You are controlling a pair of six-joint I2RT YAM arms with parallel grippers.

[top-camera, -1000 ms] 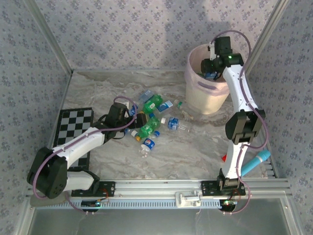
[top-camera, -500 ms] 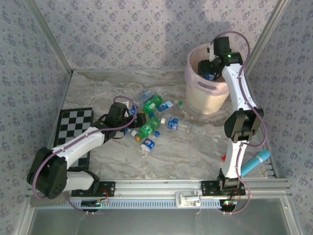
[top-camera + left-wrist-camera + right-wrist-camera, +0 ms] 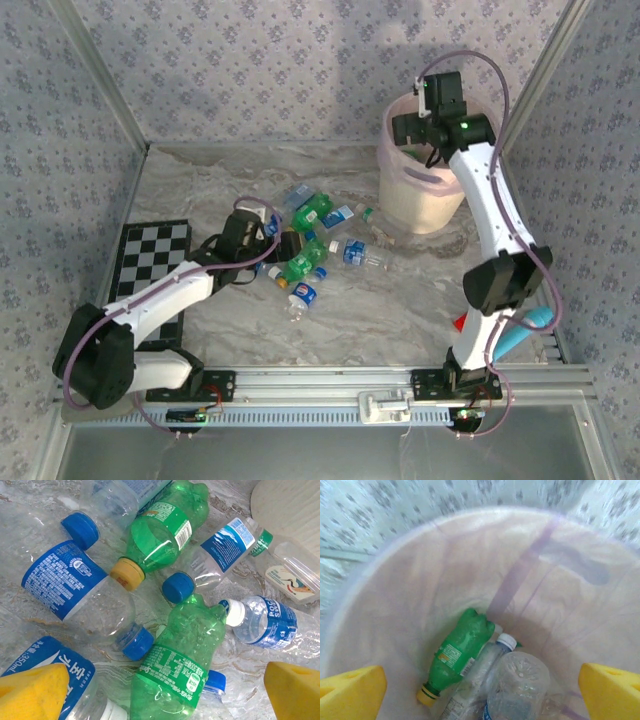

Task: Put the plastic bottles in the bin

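The nearest clear bottle (image 3: pixel 304 293) has bare tabletop beside it with room for my fingers, so my left gripper should next move back and lower around its blue label.
Several plastic bottles (image 3: pixel 310 250), clear and green, lie in a heap mid-table. My left gripper (image 3: pixel 285 243) hovers low over them, open. In the left wrist view a green bottle (image 3: pixel 182 655) lies between its yellow fingertips (image 3: pixel 33 690), with blue-labelled clear bottles (image 3: pixel 75 587) around it. The pale pink bin (image 3: pixel 425 190) stands at the back right. My right gripper (image 3: pixel 412 128) hangs open above its rim with nothing between its fingers. Looking down into the bin (image 3: pixel 420 570), I see a green bottle (image 3: pixel 455 655) and a clear bottle (image 3: pixel 517 685) on its bottom.
A checkered board (image 3: pixel 150 260) lies at the left under the left arm. A small red block (image 3: pixel 459 322) and a blue-teal tool (image 3: pixel 520 335) sit near the right arm's base. Patterned walls close in the table on three sides.
My right gripper has opened, let a clear bottle drop into the bin, and risen from inside the bin to above its rim, shifting left. The left arm has barely moved.
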